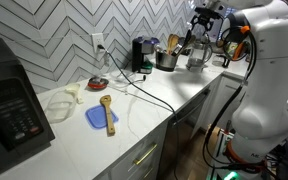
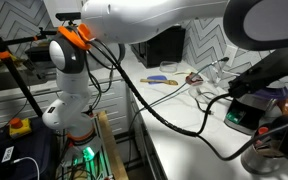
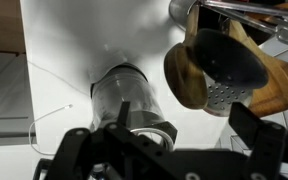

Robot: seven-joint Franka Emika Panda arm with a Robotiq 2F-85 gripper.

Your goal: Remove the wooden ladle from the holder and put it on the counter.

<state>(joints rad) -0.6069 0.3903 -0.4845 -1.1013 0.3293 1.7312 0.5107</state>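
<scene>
My open gripper needs to move down onto the wooden ladle's head (image 3: 187, 82) and close around it, because it sticks out past the holder's rim beside the black spoon (image 3: 229, 65).
The shiny silver holder (image 1: 167, 60) stands at the back of the white counter (image 1: 149, 108), next to the black coffee machine. Several utensils stick up out of it, among them the wooden ladle (image 1: 174, 43). In the wrist view a wooden bowl-shaped head (image 3: 184, 80) sits behind a black spoon (image 3: 229, 65) at the upper right, with the holder's rim (image 3: 182, 10) just showing. My gripper (image 1: 198, 35) hangs above and just beside the holder. In the wrist view it (image 3: 164, 132) is open and empty, with its left finger over a glass jar.
A glass jar (image 1: 197, 56) stands right beside the holder and also shows in the wrist view (image 3: 134, 100). A coffee machine (image 1: 142, 55), a blue plate (image 1: 100, 117) with a short wooden spoon (image 1: 107, 110), a microwave (image 1: 9, 100) and cables lie along the counter.
</scene>
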